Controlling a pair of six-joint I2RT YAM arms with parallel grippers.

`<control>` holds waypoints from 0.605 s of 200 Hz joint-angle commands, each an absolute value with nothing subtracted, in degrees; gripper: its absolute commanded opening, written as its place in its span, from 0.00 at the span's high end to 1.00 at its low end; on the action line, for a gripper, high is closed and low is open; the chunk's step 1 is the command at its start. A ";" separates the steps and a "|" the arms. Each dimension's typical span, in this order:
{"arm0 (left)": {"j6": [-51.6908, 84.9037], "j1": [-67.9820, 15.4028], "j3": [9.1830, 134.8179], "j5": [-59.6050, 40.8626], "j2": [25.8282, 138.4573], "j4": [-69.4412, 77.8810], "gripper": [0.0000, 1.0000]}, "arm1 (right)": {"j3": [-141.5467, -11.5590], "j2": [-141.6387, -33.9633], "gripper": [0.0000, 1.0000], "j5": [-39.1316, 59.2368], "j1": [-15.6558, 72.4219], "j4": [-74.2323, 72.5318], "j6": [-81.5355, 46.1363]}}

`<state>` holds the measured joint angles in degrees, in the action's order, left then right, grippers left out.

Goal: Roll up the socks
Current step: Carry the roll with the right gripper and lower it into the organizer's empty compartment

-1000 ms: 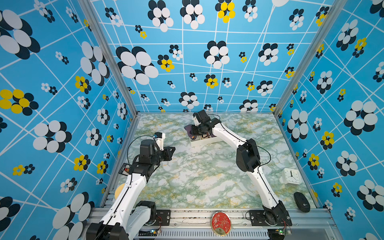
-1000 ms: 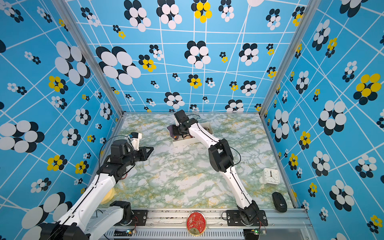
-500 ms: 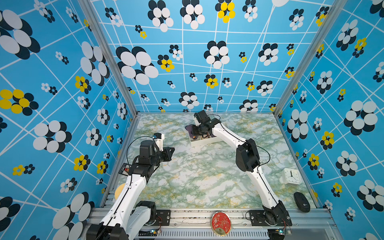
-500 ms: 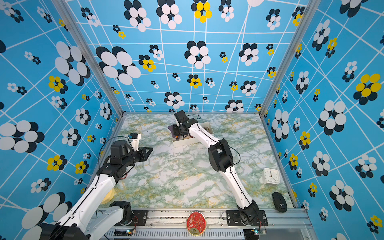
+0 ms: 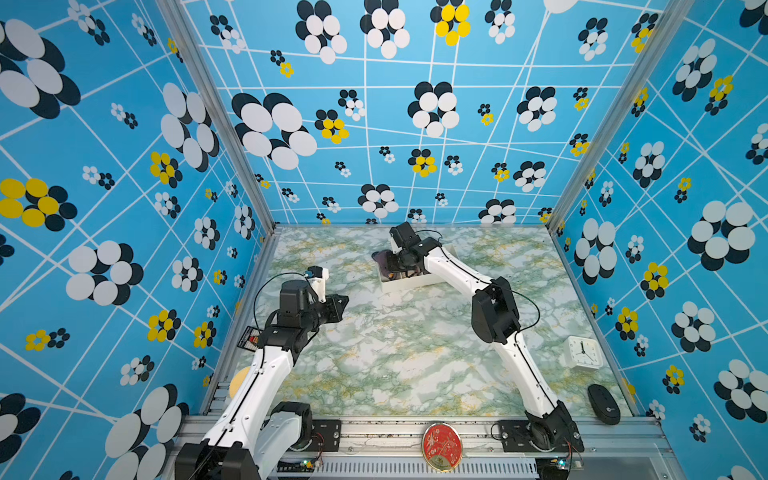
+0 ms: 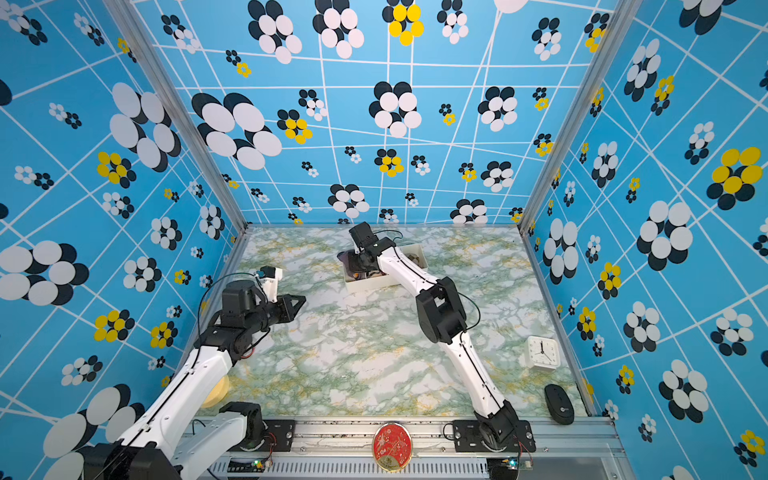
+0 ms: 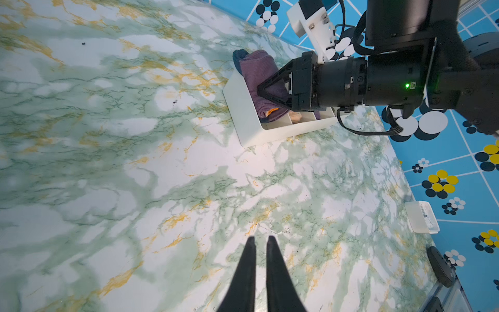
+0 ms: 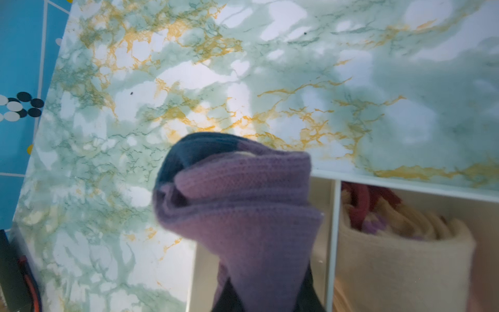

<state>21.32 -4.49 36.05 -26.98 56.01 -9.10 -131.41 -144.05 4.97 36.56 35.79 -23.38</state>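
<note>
I will next lower my right gripper into the tray's end section (image 8: 209,274) directly below it and let go of the roll. The roll's teal toe still sticks out over the tray's rim.
The socks (image 8: 237,210) are a purple ribbed bundle with a dark teal toe, and my right gripper (image 8: 267,291) is shut on them. In the left wrist view the socks (image 7: 256,70) are held over the end compartment of a white divided tray (image 7: 243,118), with the right gripper (image 7: 260,90) closed on them. Both top views show the tray (image 5: 409,282) at the back middle of the table, the socks (image 5: 380,259) poking over its left end. My left gripper (image 7: 259,239) is shut and empty, hovering over bare marble at the left (image 5: 343,301).
A peach-coloured sock roll (image 8: 399,256) fills the neighbouring tray compartment. A white clock (image 5: 583,352) and a black mouse (image 5: 603,404) lie at the front right. A red round disc (image 5: 441,445) sits on the front rail, a yellow disc (image 5: 237,380) under the left arm.
</note>
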 commanded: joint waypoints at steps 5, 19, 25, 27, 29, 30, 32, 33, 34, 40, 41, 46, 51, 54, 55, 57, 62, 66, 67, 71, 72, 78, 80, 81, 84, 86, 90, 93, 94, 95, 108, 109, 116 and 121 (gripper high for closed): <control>20.04 -3.87 36.27 -28.17 56.56 -10.18 0.88 | -127.14 -142.39 1.00 1.29 35.76 41.58 -23.42; 20.13 -3.87 36.25 -28.39 56.73 -10.20 0.88 | -125.66 -141.26 1.00 0.99 35.70 41.40 -23.29; 20.15 -3.87 36.24 -28.39 56.77 -10.28 0.88 | -124.94 -140.80 1.00 0.89 35.70 41.33 -23.29; 20.13 -3.87 36.28 -28.39 56.82 -10.28 0.88 | -124.73 -140.58 1.00 0.88 35.71 41.25 -23.29; 20.13 -3.87 36.23 -28.39 56.83 -10.24 0.88 | -124.50 -140.50 1.00 0.86 35.73 41.21 -23.29; 20.13 -3.87 36.22 -28.39 56.80 -10.22 0.88 | -124.39 -140.43 1.00 0.82 35.75 41.13 -23.29; 20.17 -3.87 36.24 -28.39 56.78 -10.27 0.88 | -124.20 -140.34 1.00 0.80 35.77 41.07 -23.29; 20.19 -3.87 36.27 -28.39 56.78 -10.27 0.88 | -124.15 -140.26 1.00 0.80 35.77 41.01 -23.29; 20.16 -3.87 36.24 -28.39 56.78 -10.28 0.88 | -124.08 -140.22 1.00 0.79 35.77 40.98 -23.29; 20.13 -3.87 36.28 -28.39 56.78 -10.23 0.88 | -123.97 -140.10 1.00 0.58 35.75 41.11 -23.21; 20.17 -3.87 36.29 -28.39 56.78 -10.26 0.88 | -123.99 -140.10 1.00 0.55 35.76 41.16 -23.21; 20.17 -3.87 36.25 -28.44 56.78 -10.23 0.88 | -124.22 -140.16 1.00 0.45 35.74 41.50 -23.20; 20.16 -3.87 36.22 -28.48 56.78 -10.28 0.88 | -124.49 -140.22 1.00 0.40 35.76 41.92 -23.20; 20.20 -3.87 36.27 -28.54 56.78 -10.28 0.88 | -124.61 -140.34 1.00 0.36 35.70 42.07 -23.20; 20.21 -3.87 36.24 -28.55 56.78 -10.24 0.88 | -124.62 -140.35 1.00 0.35 35.74 42.13 -23.16; 20.26 -3.87 36.28 -28.58 56.78 -10.32 0.88 | -124.69 -140.42 1.00 0.35 35.76 42.28 -23.19; 20.29 -3.87 36.38 -28.65 56.82 -10.37 0.88 | -124.94 -140.53 1.00 0.37 35.77 42.56 -23.20; 20.22 -3.87 36.37 -28.77 56.82 -10.37 0.88 | -125.13 -140.59 1.00 0.35 35.77 42.89 -23.25; 20.26 -3.87 36.33 -28.80 56.80 -10.37 0.88 | -125.14 -140.65 1.00 0.35 35.77 42.98 -23.23; 20.22 -3.87 36.31 -28.75 56.79 -10.43 0.89 | -125.28 -140.73 1.00 0.27 35.77 43.28 -23.29; 20.22 -3.87 36.30 -28.79 56.78 -10.40 0.89 | -125.31 -140.77 1.00 0.27 35.77 43.39 -23.29; 20.21 -3.87 36.35 -28.81 56.78 -10.47 0.88 | -125.33 -140.80 1.00 0.24 35.73 43.78 -23.21; 20.24 -3.87 36.33 -28.76 56.71 -10.55 0.89 | -125.33 -140.87 1.00 0.24 35.76 43.88 -23.23; 20.18 -3.87 36.32 -28.79 56.70 -10.59 0.89 | -125.33 -140.88 1.00 0.21 35.77 43.96 -23.21; 20.18 -3.89 36.29 -28.82 56.69 -10.63 0.89 | -125.40 -140.89 1.00 0.14 35.77 44.21 -23.16; 20.16 -3.87 36.30 -28.83 56.69 -10.66 0.89 | -125.41 -140.89 1.00 0.03 35.77 44.32 -23.13; 20.17 -3.87 36.35 -28.83 56.69 -10.72 0.88 | -125.50 -140.93 1.00 0.00 35.80 44.65 -23.03; 20.13 -3.87 36.36 -28.78 56.69 -10.67 0.89 | -125.51 -140.97 1.00 -0.04 35.82 44.91 -22.91; 20.17 -3.87 36.37 -28.81 56.69 -10.69 0.89 | -125.55 -140.97 1.00 -0.07 35.80 44.96 -22.88; 20.15 -3.87 36.34 -28.77 56.69 -10.71 0.89 | -125.57 -140.98 1.00 -0.12 35.83 45.02 -22.87; 20.13 -3.87 36.23 -28.91 56.77 -10.62 0.88 | -125.88 -141.26 1.00 -0.01 35.79 45.58 -22.38; 20.22 -3.87 36.26 -28.91 56.82 -10.63 0.89 | -125.91 -141.25 1.00 -0.01 35.82 45.64 -22.35; 20.26 -3.87 36.29 -29.00 56.78 -10.49 0.88 | -126.41 -141.63 1.00 -0.03 35.86 45.96 -22.22; 20.32 -3.91 36.25 -29.07 56.86 -10.44 0.88 | -126.91 -141.97 1.00 0.00 35.81 46.21 -22.15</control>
